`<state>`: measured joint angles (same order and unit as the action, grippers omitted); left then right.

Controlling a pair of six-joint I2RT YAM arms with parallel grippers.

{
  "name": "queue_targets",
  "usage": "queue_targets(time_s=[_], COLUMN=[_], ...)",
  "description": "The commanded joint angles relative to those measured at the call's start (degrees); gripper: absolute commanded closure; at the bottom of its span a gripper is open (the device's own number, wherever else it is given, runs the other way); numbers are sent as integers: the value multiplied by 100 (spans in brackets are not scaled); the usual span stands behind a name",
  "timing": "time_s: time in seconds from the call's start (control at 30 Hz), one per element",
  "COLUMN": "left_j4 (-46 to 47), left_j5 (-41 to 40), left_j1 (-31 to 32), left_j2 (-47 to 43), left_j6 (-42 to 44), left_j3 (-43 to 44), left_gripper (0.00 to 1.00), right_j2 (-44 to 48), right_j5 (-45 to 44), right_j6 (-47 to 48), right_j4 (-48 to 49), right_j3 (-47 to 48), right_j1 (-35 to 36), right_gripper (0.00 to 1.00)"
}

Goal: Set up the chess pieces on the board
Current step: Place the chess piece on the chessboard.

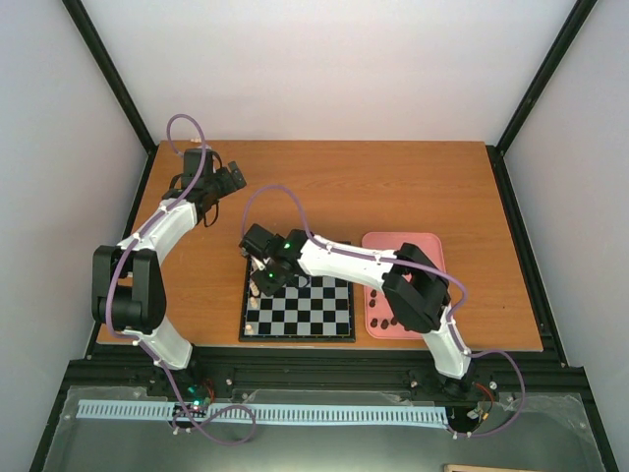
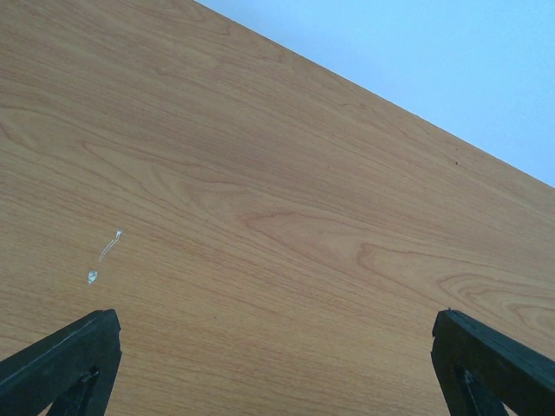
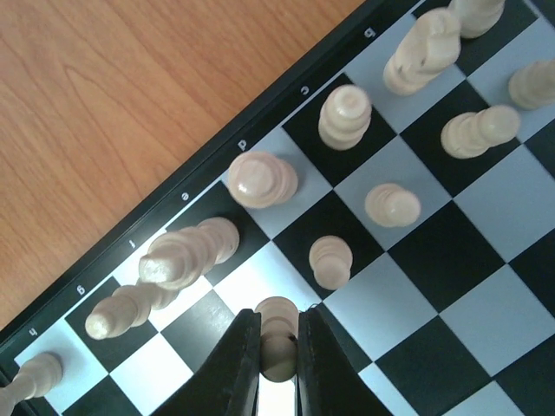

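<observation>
The light square (image 3: 260,282) beside the nearest standing pawn continues the pawn row. So my right gripper will lower the cream pawn (image 3: 279,357) onto that square next and let go of it.
My right gripper (image 3: 279,318) is shut on a cream pawn (image 3: 279,357), held just above a light square of the board (image 3: 451,260) in the second rank. Several other cream chess pieces stand nearby: a tall piece (image 3: 260,179) on the back rank and pawns (image 3: 330,260) beside mine. From above, my right gripper (image 1: 263,285) hovers over the board's (image 1: 319,313) left side. Dark pieces (image 1: 383,317) lie in the pink tray (image 1: 405,246). Far left at the back, my left gripper (image 1: 234,179) is open over bare wood, its fingers (image 2: 69,360) wide apart.
The pink tray sits right of the board, under my right arm's elbow. The wooden table (image 2: 260,173) has a small white mark (image 2: 108,251) below the left gripper. Black frame posts border the table.
</observation>
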<state>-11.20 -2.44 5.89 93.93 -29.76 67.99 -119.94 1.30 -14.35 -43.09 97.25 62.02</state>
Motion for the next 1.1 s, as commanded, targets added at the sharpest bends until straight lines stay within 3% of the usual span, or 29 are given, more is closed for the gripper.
queue_targets(time_s=[0.0,1.07], left_j4=[30,22], left_j5=[-44,-35], left_j1=[-33,-34], left_j2=[16,-21], left_j6=[35,46], left_j3=[176,158], left_gripper=[0,0], right_j2=[-46,-530], right_j5=[95,129], right_j6=[83,152], right_j4=[-217,-261], right_j3=[56,382], right_j1=[116,144], right_gripper=[97,93])
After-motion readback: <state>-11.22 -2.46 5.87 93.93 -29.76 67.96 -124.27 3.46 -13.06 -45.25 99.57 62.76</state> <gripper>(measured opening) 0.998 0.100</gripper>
